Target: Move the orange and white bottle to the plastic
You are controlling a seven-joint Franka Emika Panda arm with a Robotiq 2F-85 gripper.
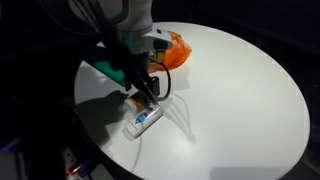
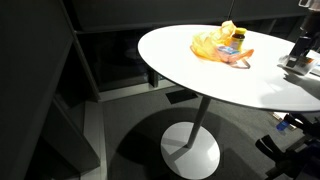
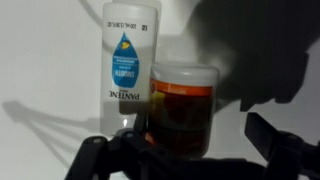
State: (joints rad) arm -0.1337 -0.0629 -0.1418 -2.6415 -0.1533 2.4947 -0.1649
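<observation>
My gripper is to move slightly away from the Pantene bottle next, and then it needs to close on the orange bottle.
The orange bottle with a white cap lies on its side on the white round table, with a white Pantene bottle lying beside it. In the wrist view my gripper is open, with its dark fingers on either side of the orange bottle and a gap showing on the right. In an exterior view the gripper hangs low over the table, just above the lying white bottle. The orange and yellow plastic bag lies crumpled further back on the table; it also shows in the other exterior view.
The table is round with a single pedestal foot, and its edge drops off to a dark floor. The arm's shadow falls across the tabletop near the bottles. Dark walls surround the scene.
</observation>
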